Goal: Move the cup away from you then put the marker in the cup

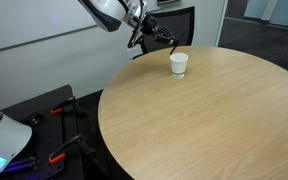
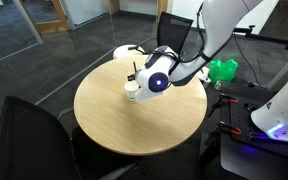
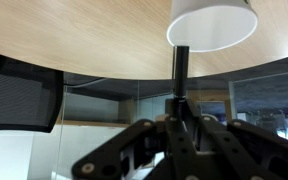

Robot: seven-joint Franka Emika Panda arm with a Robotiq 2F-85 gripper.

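Note:
The dark marker (image 1: 169, 41) moves outward with my gripper next and comes down from above the white cup's rim to bring its end inside the cup.
The white cup (image 1: 179, 64) stands upright on the round wooden table (image 1: 214, 125), near its edge on the arm's side. It shows in both exterior views (image 2: 132, 91). My gripper (image 1: 156, 35) is shut on the dark marker (image 1: 169, 41) and holds it in the air beside the cup. The marker's tip points toward the cup's rim. In an exterior view the marker (image 2: 136, 70) stands just above the cup. The wrist view is upside down. It shows the marker (image 3: 181, 70) running from my fingers (image 3: 181, 122) to the cup (image 3: 212, 22).
Black office chairs stand round the table (image 2: 134, 130), one behind the arm (image 2: 174, 28) and one at the near side (image 2: 24, 140). A green object (image 2: 222, 70) lies beside the robot base. Glass walls are behind.

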